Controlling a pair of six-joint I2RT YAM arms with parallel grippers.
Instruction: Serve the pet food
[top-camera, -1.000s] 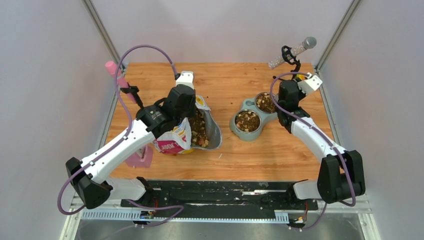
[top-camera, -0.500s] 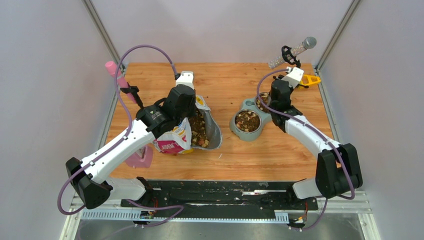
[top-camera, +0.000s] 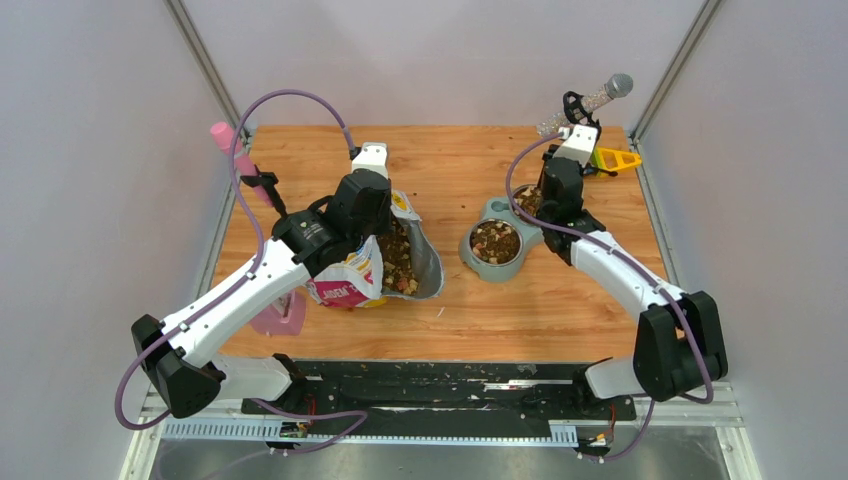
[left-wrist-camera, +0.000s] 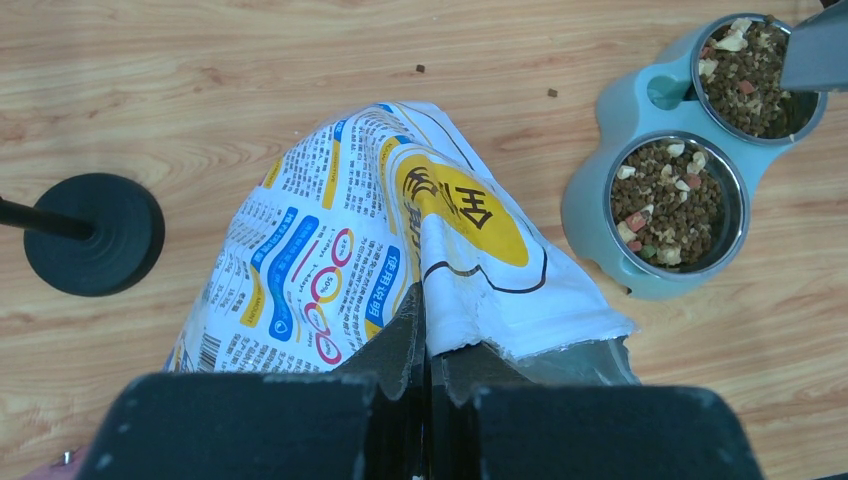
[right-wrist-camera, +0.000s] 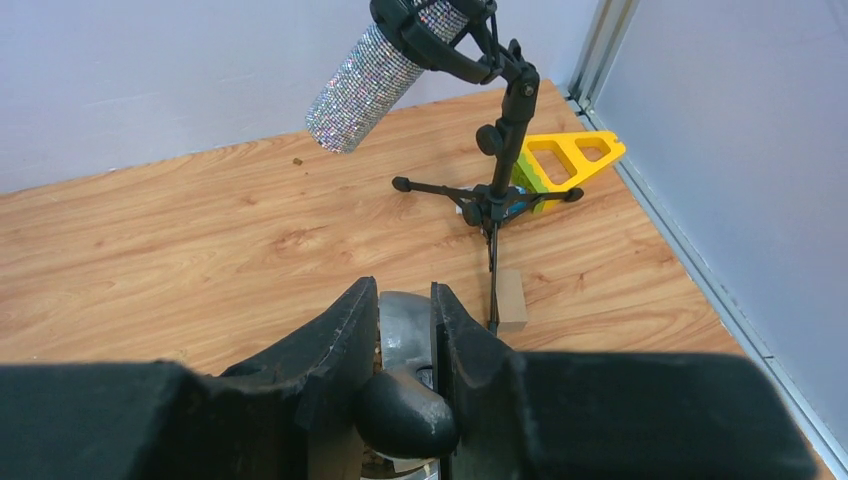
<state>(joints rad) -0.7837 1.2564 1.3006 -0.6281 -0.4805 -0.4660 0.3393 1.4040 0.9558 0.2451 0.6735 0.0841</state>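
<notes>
I will swing my right gripper back and lower it to let go of the scoop on the bare tabletop (top-camera: 558, 282) beside the near bowl, because both bowls already have kibble in them.
The pet food shows as brown kibble in the open bag's mouth (top-camera: 398, 258) and in both steel bowls of the grey-blue double feeder (top-camera: 478, 216). The near bowl's kibble (left-wrist-camera: 678, 200) is plain in the left wrist view. My left gripper (left-wrist-camera: 428, 320) is shut on the top edge of the colourful bag (left-wrist-camera: 330, 270) and holds it upright. My right gripper (right-wrist-camera: 405, 295) is shut on the grey scoop (right-wrist-camera: 405, 320), above the far bowl (left-wrist-camera: 745, 75). In the top view the right gripper (top-camera: 542, 205) hides only the right part of that bowl.
A glitter microphone on a black stand (right-wrist-camera: 385, 65) and a yellow triangular piece (right-wrist-camera: 565, 160) stand at the far right corner, with a small wooden block (right-wrist-camera: 511, 300) near them. A pink microphone (top-camera: 235, 150) and a pink stand (top-camera: 278, 315) are at the left. Loose kibble bits lie on the table.
My right gripper has swung left with the scoop to above the far bowl, uncovering the yellow piece. The left arm and bag have not moved.
</notes>
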